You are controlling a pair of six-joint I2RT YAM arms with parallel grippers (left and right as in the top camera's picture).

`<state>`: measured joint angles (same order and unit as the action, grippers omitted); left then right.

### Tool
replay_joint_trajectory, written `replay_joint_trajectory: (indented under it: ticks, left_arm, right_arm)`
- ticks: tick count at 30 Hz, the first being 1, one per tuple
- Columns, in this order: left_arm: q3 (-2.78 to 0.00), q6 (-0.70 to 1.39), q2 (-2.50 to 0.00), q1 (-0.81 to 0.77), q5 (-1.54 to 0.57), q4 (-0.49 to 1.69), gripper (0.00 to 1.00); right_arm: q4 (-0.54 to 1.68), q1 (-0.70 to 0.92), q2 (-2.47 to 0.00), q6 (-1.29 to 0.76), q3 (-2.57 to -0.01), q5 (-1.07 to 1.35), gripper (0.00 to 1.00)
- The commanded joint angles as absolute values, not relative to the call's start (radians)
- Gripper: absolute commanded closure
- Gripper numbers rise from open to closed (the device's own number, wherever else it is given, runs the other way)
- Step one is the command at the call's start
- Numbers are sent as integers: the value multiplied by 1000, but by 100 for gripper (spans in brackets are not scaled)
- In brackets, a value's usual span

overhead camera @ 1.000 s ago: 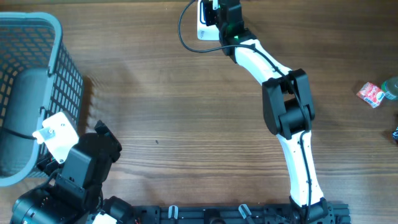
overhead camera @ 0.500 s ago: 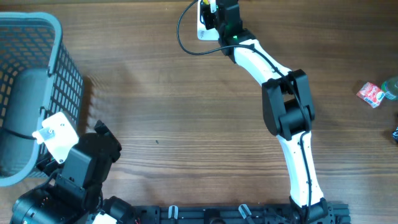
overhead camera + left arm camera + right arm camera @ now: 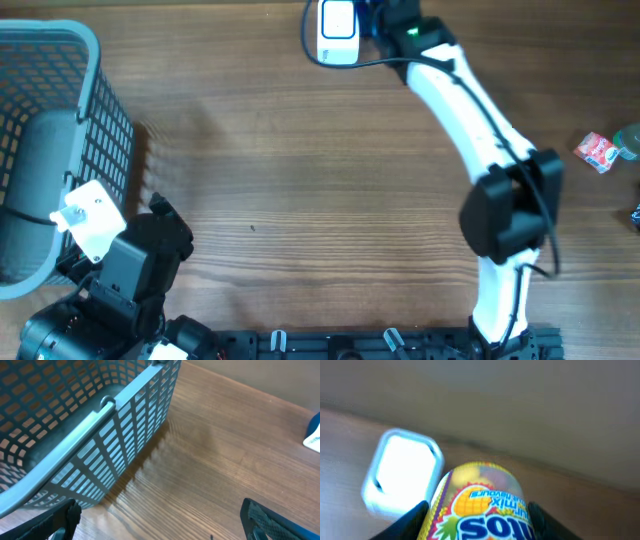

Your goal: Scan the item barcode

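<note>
Bare tabletop lies by the packet. I should next carry the tub in my right gripper to the right in the overhead view, lower it and release it.
The item is a yellow candy tub with a fruit label (image 3: 480, 505). My right gripper (image 3: 480, 516) is shut on it, one dark finger on each side. A white scanner with a blue rim (image 3: 402, 475) lies on the table just left of the tub and close to it. In the overhead view the scanner (image 3: 338, 20) sits at the far edge, and my right gripper (image 3: 385, 15) is right beside it; the tub is mostly hidden there. Beside the basket at the near left, my left gripper (image 3: 162, 522) is open wide with nothing in it.
A grey-blue mesh basket (image 3: 105, 120) stands at the left, its wall (image 3: 125, 445) just ahead of the left fingers. My right arm's black cable (image 3: 312, 52) loops in the air. A red and white packet (image 3: 597, 151) and other small things lie at the right edge.
My right arm has swung to the right. The gripper with the tub went from over the scanner to its right side, so the scanner's face now shows. The left arm has stayed put.
</note>
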<state>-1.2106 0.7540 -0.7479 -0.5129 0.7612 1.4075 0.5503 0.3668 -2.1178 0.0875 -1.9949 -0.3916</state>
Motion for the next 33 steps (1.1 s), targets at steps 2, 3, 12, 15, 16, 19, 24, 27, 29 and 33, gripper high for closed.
replay_joint_trajectory:
  ticks: [2,3,12,15,16,19,24,27,29,33]
  left_arm:
    - [-1206,764,-746,-507,787,1407,0]
    - [-1206,765,-746,-507,787,1406,0]
    - [-1206,772,-746,-507,757,1364,0]
    - [-1206,772,-746,-507,743,1353,0]
    - [-1206,772,-746,-507,737,1349,0]
    - [-1206,772,-746,-507,723,1348,0]
    - [-1206,772,-746,-507,677,1351,0]
    - [-1206,772,-746,-507,670,1351,0]
    - [-1206,771,-746,-507,670,1352,0]
    - [-1206,771,-746,-507,670,1391,0]
  right_arm:
    - [827,243,-2036,-137,-2003,-504,62]
    - [890,210,-2036,-160,-2003,-505,62]
    - [960,-249,-2114,-183,-1965,-270,56]
    - [909,-351,-2190,-183,-1962,-196,56]
    - [890,-385,-2227,-183,-1962,-163,56]
    - [867,-426,-2309,-183,-1962,-129,56]
    - [838,-437,-2389,-183,-1962,-133,55]
    - [830,-438,-2390,-180,-1962,-133,36]
    - [843,-441,-2390,-129,-1962,-134,2]
    - [881,-462,-2357,-130,-1963,-160,0]
